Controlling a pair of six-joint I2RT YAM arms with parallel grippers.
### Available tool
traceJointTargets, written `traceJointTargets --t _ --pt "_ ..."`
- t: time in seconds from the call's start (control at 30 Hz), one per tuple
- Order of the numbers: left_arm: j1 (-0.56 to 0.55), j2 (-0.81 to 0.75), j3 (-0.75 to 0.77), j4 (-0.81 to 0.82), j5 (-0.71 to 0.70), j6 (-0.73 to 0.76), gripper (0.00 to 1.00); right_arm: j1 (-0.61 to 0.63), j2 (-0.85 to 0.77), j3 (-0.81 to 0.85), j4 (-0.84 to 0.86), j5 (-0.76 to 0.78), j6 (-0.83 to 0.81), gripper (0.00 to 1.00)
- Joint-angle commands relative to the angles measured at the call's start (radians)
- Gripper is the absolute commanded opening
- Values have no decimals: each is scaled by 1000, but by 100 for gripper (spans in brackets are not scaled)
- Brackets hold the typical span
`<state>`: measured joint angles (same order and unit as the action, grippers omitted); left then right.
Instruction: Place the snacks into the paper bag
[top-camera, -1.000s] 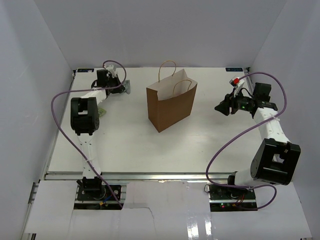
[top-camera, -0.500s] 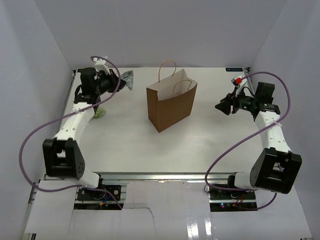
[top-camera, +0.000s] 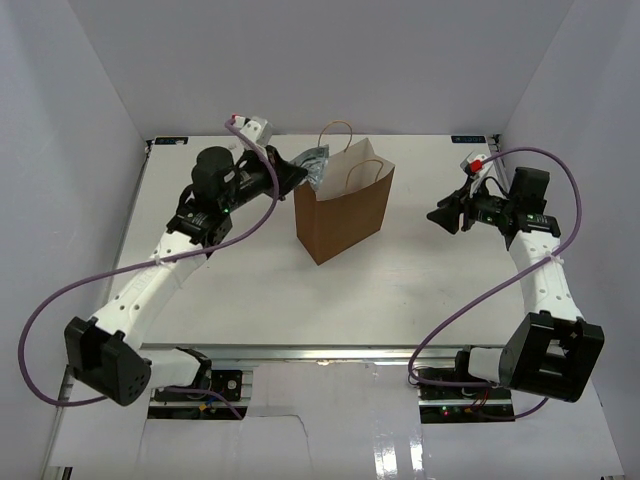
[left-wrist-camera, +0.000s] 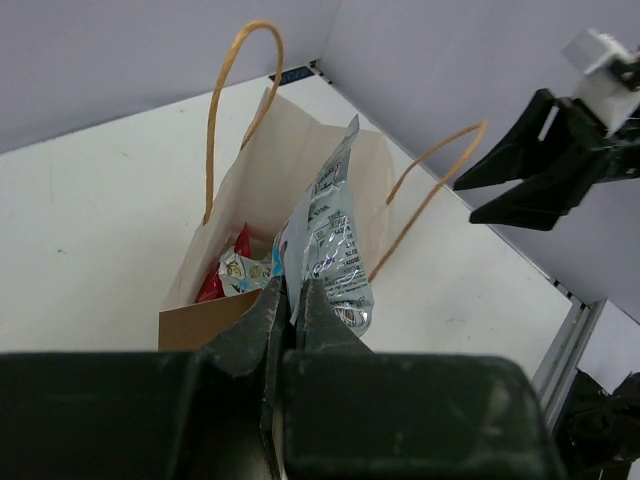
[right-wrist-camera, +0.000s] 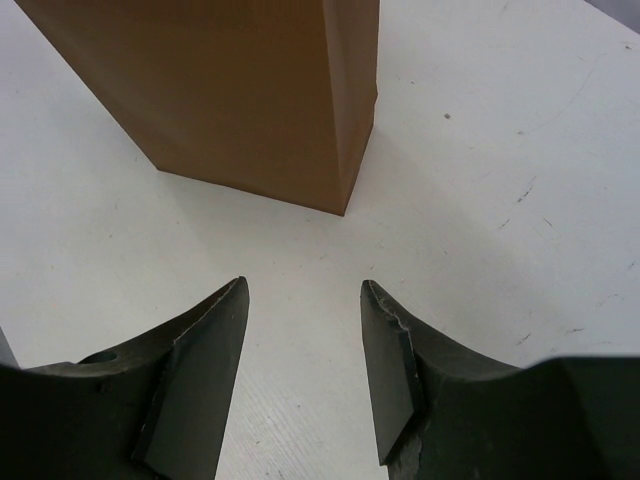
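My left gripper shifts to the right in the top view next, over the bag's opening (top-camera: 342, 174) (left-wrist-camera: 284, 200). It releases the grey/silver packet there, because the packet overhangs the paper bag's rim.
The brown paper bag (top-camera: 343, 212) stands upright mid-table with its mouth open; it also shows in the left wrist view (left-wrist-camera: 250, 180) and the right wrist view (right-wrist-camera: 240, 90). My left gripper (top-camera: 300, 175) is shut on a grey/silver packet (top-camera: 316, 164), held over the bag's left rim. In the left wrist view the gripper (left-wrist-camera: 290, 300) pinches that packet (left-wrist-camera: 330, 240) above the opening. A red packet (left-wrist-camera: 225, 262) and a pale packet (left-wrist-camera: 245, 268) lie inside the bag. My right gripper (top-camera: 445, 214) is open and empty, right of the bag (right-wrist-camera: 303, 300).
White walls close in the table at the back and both sides. The left arm's purple cable (top-camera: 60, 300) loops over the left side. The right arm's cable (top-camera: 450, 310) hangs near the front right.
My left arm has swung from the back left corner rightward with the grey/silver packet, which now hangs over the bag's mouth. The right gripper has barely moved.
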<state>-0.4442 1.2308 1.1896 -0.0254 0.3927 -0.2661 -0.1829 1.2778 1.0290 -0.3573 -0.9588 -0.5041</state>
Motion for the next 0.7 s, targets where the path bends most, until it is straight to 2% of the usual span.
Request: traceJointTargets --t 0.0,0.27,0.37,0.47,0.5,0.6,0.67 --pt "-28 68 63 -18 -66 18 0 2 -46 -18 12 -34 -1 55" --pt "-51 211 180 -25 -107 30 0 2 -74 -43 -6 -29 -19 55" --pt "-60 237 188 -31 -106 24 5 2 -72 -44 -11 -29 -22 55" --pt "-71 243 188 -31 -120 21 21 2 -66 -44 -8 -31 -19 55" --pt "-76 243 189 -33 -121 19 31 2 -61 -44 -6 -32 -17 55" --pt "-77 246 205 -45 -132 5 48 2 -55 -41 -3 -31 -14 55" --pt "-77 248 217 -56 -132 5 52 2 -54 -40 -3 -29 -16 55"
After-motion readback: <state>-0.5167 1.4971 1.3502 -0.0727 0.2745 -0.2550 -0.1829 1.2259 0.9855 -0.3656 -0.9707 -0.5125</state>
